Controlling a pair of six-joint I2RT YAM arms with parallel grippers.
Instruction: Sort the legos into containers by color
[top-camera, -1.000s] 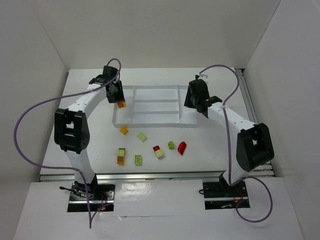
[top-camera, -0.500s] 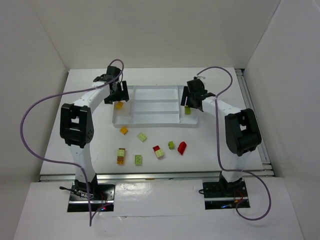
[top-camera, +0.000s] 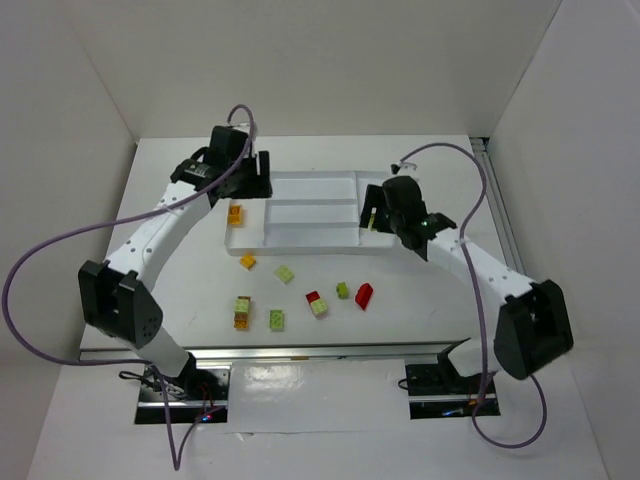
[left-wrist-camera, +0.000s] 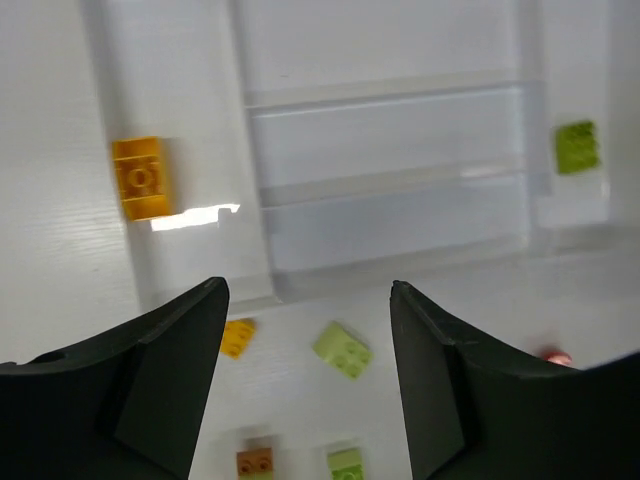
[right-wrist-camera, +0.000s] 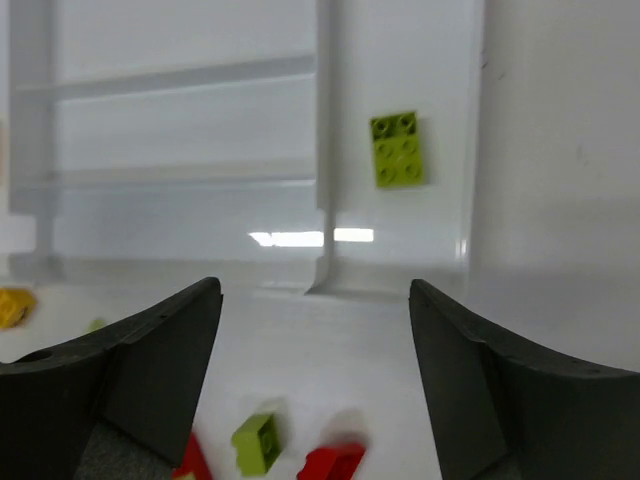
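Observation:
I will next move my right gripper back, then down onto the red lego (top-camera: 364, 295) between the tray (top-camera: 300, 246) and my base.
The white tray (top-camera: 300, 246) lies at the table's middle back. An orange lego (top-camera: 235, 213) rests in its left side section, also seen as the orange lego (left-wrist-camera: 141, 177). A green lego (right-wrist-camera: 398, 148) lies in the right side section. My left gripper (top-camera: 252, 184) hovers open and empty over the tray's left end, and my right gripper (top-camera: 374, 212) hovers open and empty over its right end. Loose on the table in front are a yellow lego (top-camera: 247, 261), a light green lego (top-camera: 285, 273), a red lego (top-camera: 364, 295) and several more.
A green-and-orange stack (top-camera: 241, 311) and a green brick (top-camera: 276, 319) lie nearest the arms. A red-and-green pair (top-camera: 317, 303) and a small green brick (top-camera: 342, 290) sit beside the red one. White walls enclose the table on three sides.
Both grippers opened. The orange lego dropped into the tray's left section and the green lego into its right section. Both arms then lifted and shifted slightly.

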